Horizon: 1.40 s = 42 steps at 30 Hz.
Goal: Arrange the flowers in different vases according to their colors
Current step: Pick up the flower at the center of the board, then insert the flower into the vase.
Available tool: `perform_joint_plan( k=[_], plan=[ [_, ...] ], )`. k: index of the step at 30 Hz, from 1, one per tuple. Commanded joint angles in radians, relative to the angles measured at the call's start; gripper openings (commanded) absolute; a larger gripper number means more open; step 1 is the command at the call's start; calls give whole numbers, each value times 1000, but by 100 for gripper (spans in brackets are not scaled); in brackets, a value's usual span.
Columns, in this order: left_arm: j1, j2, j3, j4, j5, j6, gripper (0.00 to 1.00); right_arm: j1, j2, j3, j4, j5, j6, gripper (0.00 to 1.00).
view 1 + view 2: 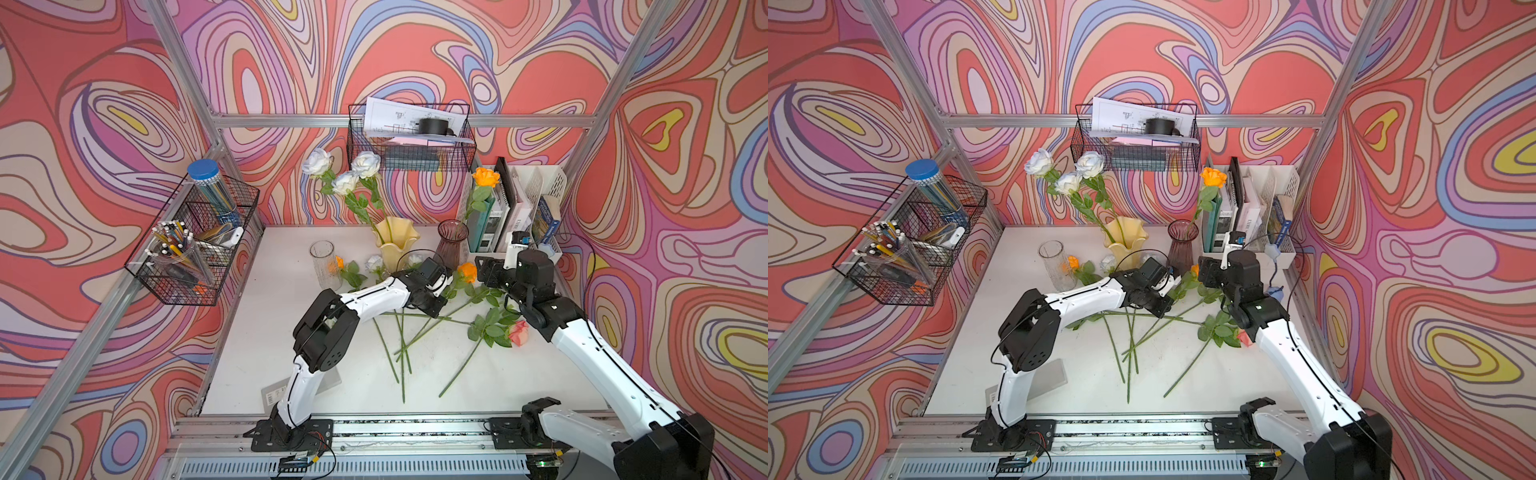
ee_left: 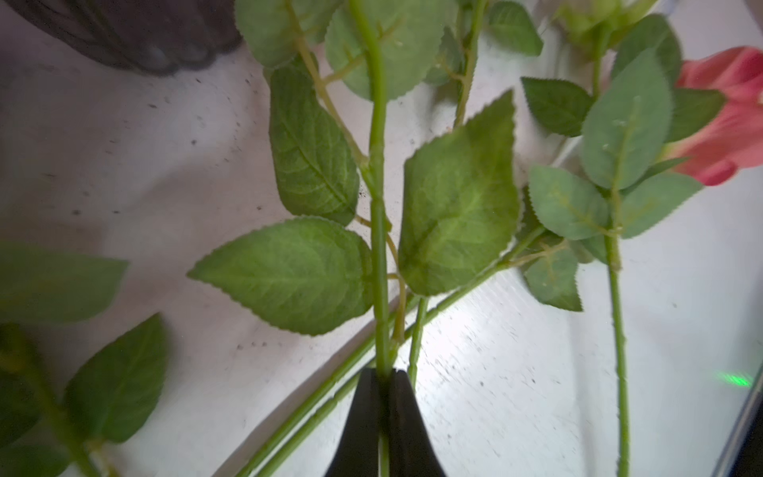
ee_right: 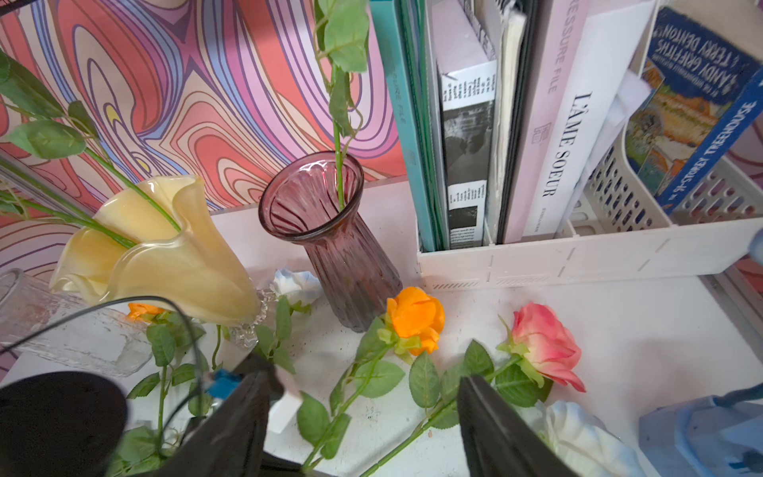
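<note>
My left gripper rises outward over the vase's opening (image 1: 453,230) next, lowers the upright flower stem in and releases it. The purple vase already holds an orange rose.
My left gripper (image 2: 382,373) is shut on a green leafy flower stem (image 2: 377,186); its head is outside the left wrist view. In a top view this gripper (image 1: 440,293) holds an orange rose (image 1: 467,272) by its stem. My right gripper (image 3: 365,376) hangs open above the orange rose (image 3: 415,320) and a pink rose (image 3: 545,347). The yellow vase (image 1: 395,245) holds three white roses (image 1: 345,183). The purple vase (image 1: 451,245) holds one orange rose (image 1: 486,176). The clear vase (image 1: 324,264) stands left with nothing in it. Loose white roses also lie on the table.
Several loose stems (image 1: 401,345) cross mid-table. A white file rack (image 1: 519,208) with books stands back right, close behind the right arm. A wire basket (image 1: 195,249) with pens hangs on the left wall, another (image 1: 409,137) at the back.
</note>
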Motion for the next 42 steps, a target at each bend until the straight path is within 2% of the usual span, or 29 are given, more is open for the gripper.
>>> perform_joint_plan(
  k=[1, 8, 11, 14, 19, 27, 32, 36, 42],
  plan=[
    [-2, -180, -28, 20, -16, 16, 0, -1, -49, 4, -11, 62, -32, 74],
    [-2, -384, -62, 72, -53, 14, 0, -1, -186, 45, -59, 71, -33, 76],
    [-2, -438, -42, 200, -39, 36, 0, -1, -208, 59, -91, 56, -37, 77],
    [3, -430, 45, 337, -7, 77, 0, -1, -209, 58, -109, 67, -44, 77],
    [28, -296, 180, 672, 50, 167, 0, -1, -210, 25, -82, 64, -31, 77],
    [85, 122, 688, 742, 113, 260, 0, -1, -184, -6, -61, 61, -20, 76],
    [120, 289, 868, 777, 115, 275, 0, -1, -189, -17, -59, 42, -28, 76],
    [156, 351, 884, 818, 124, 223, 0, -1, -199, -16, -69, 53, -51, 76],
    [167, 392, 770, 948, 119, 199, 0, -1, -221, -36, -39, 24, -82, 77]
  ],
)
